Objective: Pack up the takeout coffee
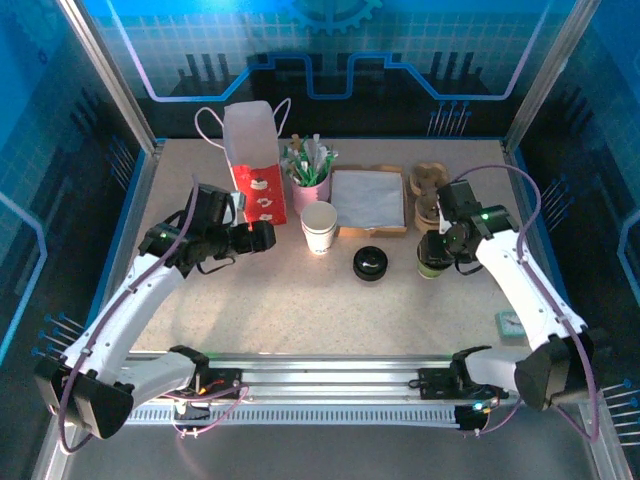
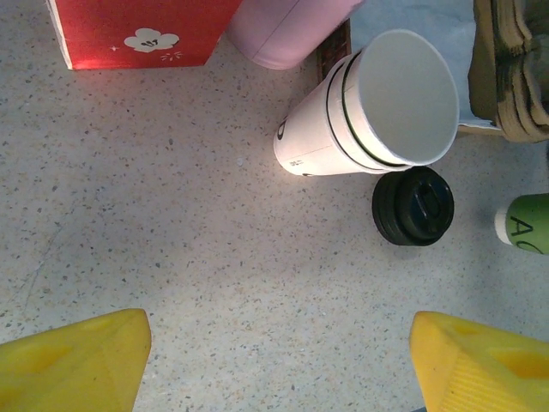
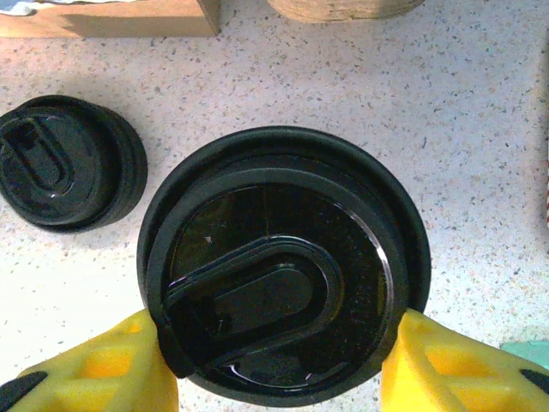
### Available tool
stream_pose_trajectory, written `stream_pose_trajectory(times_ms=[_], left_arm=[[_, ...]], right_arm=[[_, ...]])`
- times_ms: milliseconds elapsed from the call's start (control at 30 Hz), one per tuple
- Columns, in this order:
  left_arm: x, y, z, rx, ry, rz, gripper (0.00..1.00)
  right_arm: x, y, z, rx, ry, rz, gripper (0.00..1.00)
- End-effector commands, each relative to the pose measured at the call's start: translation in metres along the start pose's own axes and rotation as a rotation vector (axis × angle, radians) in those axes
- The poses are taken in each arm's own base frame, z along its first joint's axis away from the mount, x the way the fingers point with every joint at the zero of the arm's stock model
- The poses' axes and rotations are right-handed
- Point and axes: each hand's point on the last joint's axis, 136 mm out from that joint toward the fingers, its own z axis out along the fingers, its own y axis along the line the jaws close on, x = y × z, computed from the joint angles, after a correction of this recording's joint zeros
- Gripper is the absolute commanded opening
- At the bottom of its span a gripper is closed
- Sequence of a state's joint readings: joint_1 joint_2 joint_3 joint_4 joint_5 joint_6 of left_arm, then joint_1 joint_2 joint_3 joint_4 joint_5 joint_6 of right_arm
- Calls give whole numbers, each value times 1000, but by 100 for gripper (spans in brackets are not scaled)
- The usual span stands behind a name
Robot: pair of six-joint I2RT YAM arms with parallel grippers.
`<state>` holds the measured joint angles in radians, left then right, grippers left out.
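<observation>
I will next move my right gripper away from my base toward the brown cup holders, then let go of the green cup [image 1: 432, 262] just short of them.
A stack of empty white paper cups [image 1: 320, 228] stands open-topped mid-table in front of the pink cup; the left wrist view shows the white cups [image 2: 369, 120] with thin dark rings under their rims. My left gripper [image 1: 262, 237] hovers to its left, open, with bare tabletop between its yellow fingers [image 2: 77, 360]. My right gripper [image 1: 437, 255] is shut on a green cup [image 1: 432, 262] with a black lid [image 3: 274, 257]; the yellow pads [image 3: 111, 369] press the lid's sides. A low stack of black lids [image 1: 370, 263] lies between the white cups and the green cup.
A red-and-white paper bag [image 1: 255, 165] stands at the back left. Beside it are a pink cup of sticks [image 1: 310, 175], a napkin tray [image 1: 368, 200] and brown cup holders [image 1: 430, 190]. A small teal item [image 1: 512, 323] lies near the right edge.
</observation>
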<state>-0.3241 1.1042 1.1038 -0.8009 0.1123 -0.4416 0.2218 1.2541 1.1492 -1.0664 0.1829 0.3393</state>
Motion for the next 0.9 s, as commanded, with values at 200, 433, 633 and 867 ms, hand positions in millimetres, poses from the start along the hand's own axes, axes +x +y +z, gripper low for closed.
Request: stream_pose_trajectory(times_ms=[200,433,633,867], left_arm=[[7,0,4,36,25,9,80],[9,0,6,39,36,7,80],[10,1,8,37,43,5,80],[11,1,10,32,60,-4,80]], right_arm=[[-25,-9,18,-26,0,83,36],[-31,-10,28,-37,22,97,38],[-33,-11,30,-31,20,99,43],[-38,-10,27,-36,7,100,53]])
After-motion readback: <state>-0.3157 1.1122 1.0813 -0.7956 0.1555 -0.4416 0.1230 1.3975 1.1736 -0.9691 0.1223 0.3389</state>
